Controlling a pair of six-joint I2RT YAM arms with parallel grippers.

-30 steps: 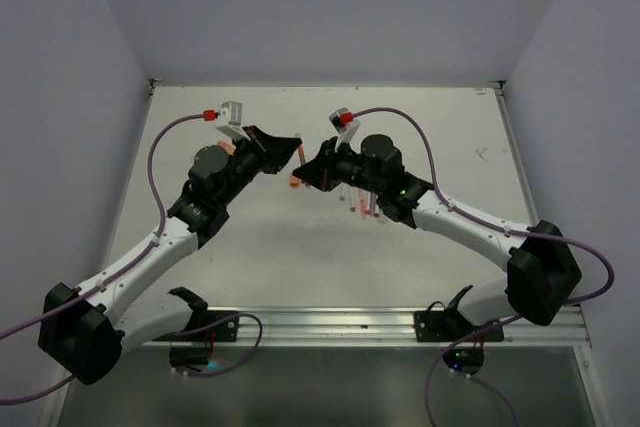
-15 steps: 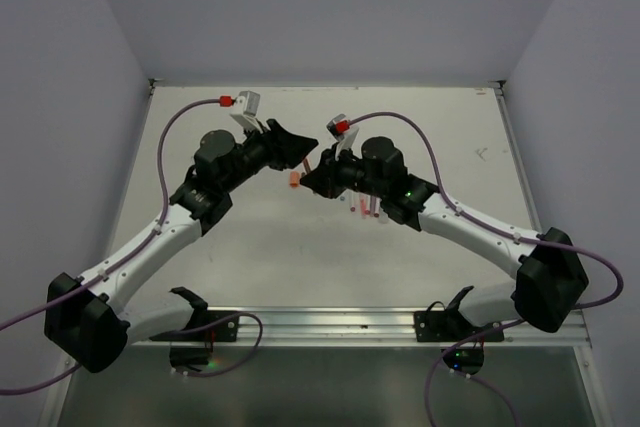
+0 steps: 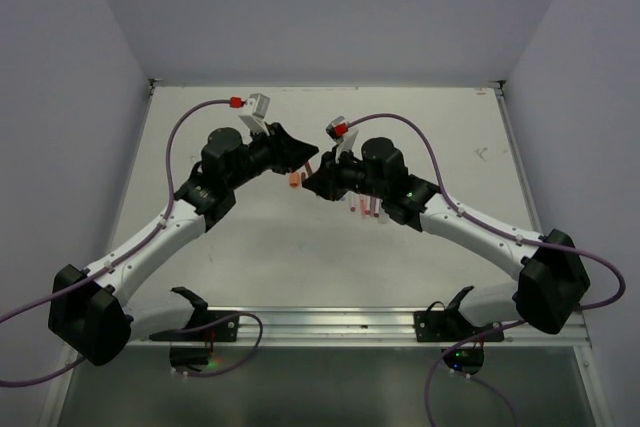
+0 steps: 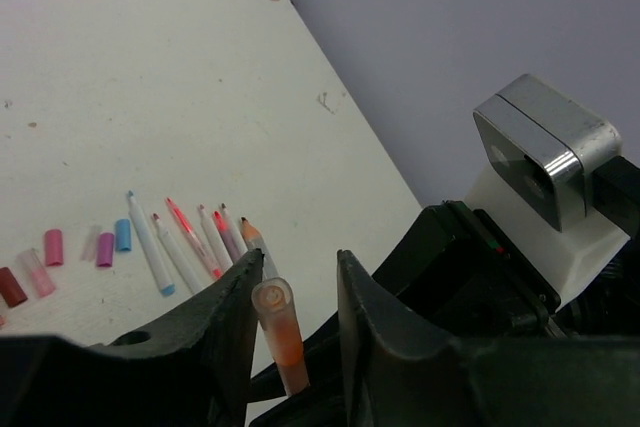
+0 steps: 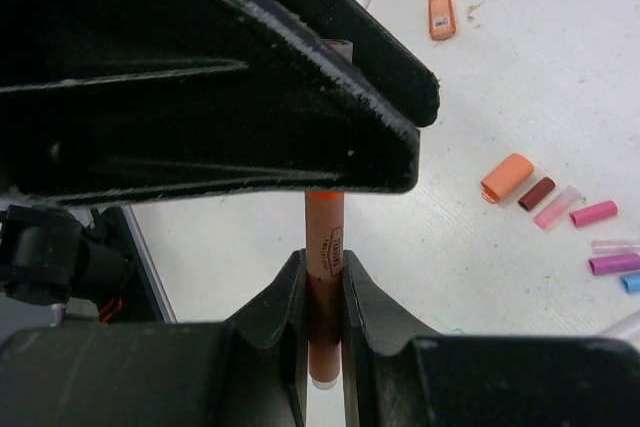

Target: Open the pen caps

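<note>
The bare tabletop beside the uncapped pens is below my right gripper, to its right in the top view. I should move across to there, lower and release the marker.
My right gripper (image 5: 324, 259) is shut on the barrel of a slim orange marker (image 5: 325, 217) and holds it above the table. In the top view the two grippers meet at mid-table, left (image 3: 306, 158) and right (image 3: 314, 178). My left gripper (image 4: 300, 269) is open, and its fingers (image 4: 225, 332) stand on either side of the marker's frosted orange cap (image 4: 276, 327). The cap lies against one finger with a gap to the other. Several uncapped thin pens (image 4: 185, 237) lie in a row on the table. Loose caps lie beside them: pink (image 4: 53, 246), purple (image 4: 105, 249), blue (image 4: 123, 235).
A second orange marker (image 5: 439, 7) lies on the table apart from the others. A loose orange cap (image 5: 507, 177), a dark red cap (image 5: 537, 193) and a pink cap (image 5: 594, 213) lie near the pens. Grey walls enclose the white table (image 3: 440, 137).
My left gripper has swung right toward the right gripper, and its open fingers now straddle the cap end of the orange marker. The right gripper has shifted slightly to the right.
</note>
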